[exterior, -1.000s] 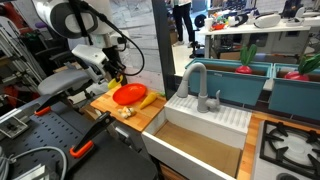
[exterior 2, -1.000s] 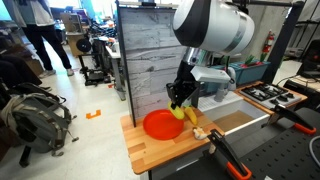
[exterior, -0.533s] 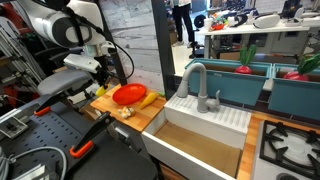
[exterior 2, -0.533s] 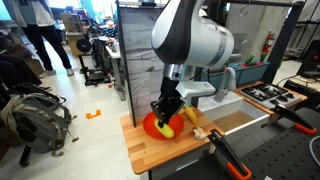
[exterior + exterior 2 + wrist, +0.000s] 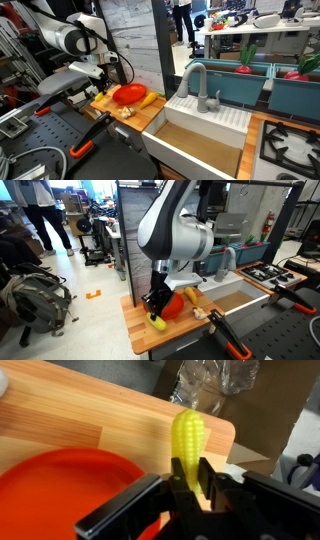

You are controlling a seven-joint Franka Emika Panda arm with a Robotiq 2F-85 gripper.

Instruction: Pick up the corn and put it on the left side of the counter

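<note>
The clear spot on the bare counter beside the red plate is just below my gripper, so my gripper should go down a little next and release the corn there.
My gripper is shut on the corn, a small bright-yellow cob that sticks out past the fingertips. The corn hangs just above the light-brown counter, close to its corner and beside the red plate. In both exterior views the gripper holds the corn low over the counter at the end away from the sink. In an exterior view the corn is partly hidden by the fingers.
The red plate, an orange piece and a pale lump lie on the counter. The white sink with faucet adjoins it. A stove is beyond.
The gripper has carried the corn from above the plate across and down toward the counter's outer end, away from the sink.
</note>
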